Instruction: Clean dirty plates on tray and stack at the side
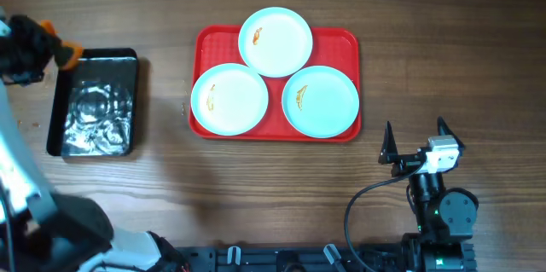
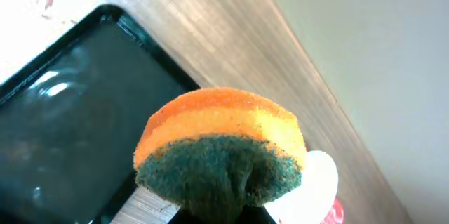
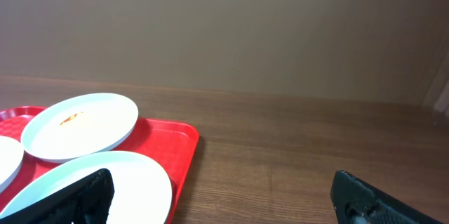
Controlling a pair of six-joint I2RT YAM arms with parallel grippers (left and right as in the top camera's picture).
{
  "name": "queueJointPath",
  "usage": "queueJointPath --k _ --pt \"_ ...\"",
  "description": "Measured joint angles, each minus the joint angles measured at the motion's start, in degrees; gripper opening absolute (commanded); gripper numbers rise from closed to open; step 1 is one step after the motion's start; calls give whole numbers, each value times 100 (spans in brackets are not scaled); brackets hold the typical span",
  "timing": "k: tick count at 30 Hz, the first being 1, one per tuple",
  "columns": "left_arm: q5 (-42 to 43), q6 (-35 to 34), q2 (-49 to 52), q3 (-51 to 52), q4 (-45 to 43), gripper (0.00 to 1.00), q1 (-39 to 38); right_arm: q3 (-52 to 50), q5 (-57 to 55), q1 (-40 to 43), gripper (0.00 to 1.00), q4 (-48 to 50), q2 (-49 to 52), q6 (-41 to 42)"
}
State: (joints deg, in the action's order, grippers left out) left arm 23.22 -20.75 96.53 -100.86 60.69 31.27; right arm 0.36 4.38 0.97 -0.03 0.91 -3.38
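The robot should next move its left gripper to the right in the overhead view, over the smeared plate nearest the black tray (image 1: 231,101), then lower it and release the sponge beside the plate's smear.
Three plates lie on the red tray (image 1: 341,46): one at the back (image 1: 275,42), one front left (image 1: 229,99), one front right (image 1: 320,101), each with a small orange smear. My left gripper (image 1: 51,49) is shut on an orange and green sponge (image 2: 221,154) above the black tray's far left corner. My right gripper (image 1: 416,140) is open and empty, above the table right of the red tray. The right wrist view shows the back plate (image 3: 78,126) and front right plate (image 3: 133,182).
A black glossy tray (image 1: 94,106) with liquid in it lies at the left of the table; it also shows in the left wrist view (image 2: 63,133). The wooden table (image 1: 444,67) extends right of the red tray.
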Motion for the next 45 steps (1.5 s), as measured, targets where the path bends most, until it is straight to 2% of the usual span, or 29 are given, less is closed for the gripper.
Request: queueJointPath --k 2,4,6,8,11,15,18,21,24,25,27,28,30,32,35,37,38,40,43,44,45 --pt "-160 17 15 275 -223 4 -190 0 2 0 100 0 0 0" --pt "-341 22 544 723 -330 4 -229 0 0 0 100 0 0 0" --pt "-542 55 1373 1110 -133 4 -162 0 0 0 100 0 0 0" --pt "-590 140 1405 1049 168 4 -129 0 0 0 100 0 0 0" --pt "-306 203 890 201 553 4 -131 0 2 0 100 0 0 0" --pt "448 223 -540 -409 588 4 -356 0 0 0 100 20 0 0" --pt "671 271 -1067 -461 927 4 -769 0 2 0 100 4 0 0" --pt "688 468 -866 -275 1211 4 -1412 0 -2 0 100 2 9 -46" --pt "647 752 -728 271 1132 4 -2151 0 -4 0 99 2 109 -63" --pt "647 800 -638 592 986 4 -2562 0 -7 0 100 2 127 -63" --pt "610 826 -551 957 686 4 -2903 0 -15 0 100 52 146 -63" --pt "595 828 -446 1340 433 4 -3233 0 24 0 100 334 153 -57" --pt "599 804 -269 1733 116 4 -3598 0 433 7 100 560 157 310" --pt "577 684 -50 2138 -299 4 -3912 -2 979 7 100 815 173 1145" --pt "339 560 140 2673 -1384 4 -4210 0 1502 7 100 1987 188 2669" --pt "66 426 313 2892 -1711 4 -4330 48 1864 7 100 2865 195 3088" --pt "-92 367 411 3003 -1864 4 -4356 138 1996 7 100 2933 197 3209" --pt "-275 302 623 3139 -2083 4 -4358 826 2339 7 100 2378 470 3071" --pt "-522 238 929 3193 -2417 6 -4360 3001 2771 9 100 -494 1729 2044" --pt "-570 238 1003 3193 -2457 20 -4360 3797 2881 9 100 -1421 2297 1694" --pt "-621 229 1086 3193 -2485 44 -4360 4826 2970 11 100 -2479 3112 1080"
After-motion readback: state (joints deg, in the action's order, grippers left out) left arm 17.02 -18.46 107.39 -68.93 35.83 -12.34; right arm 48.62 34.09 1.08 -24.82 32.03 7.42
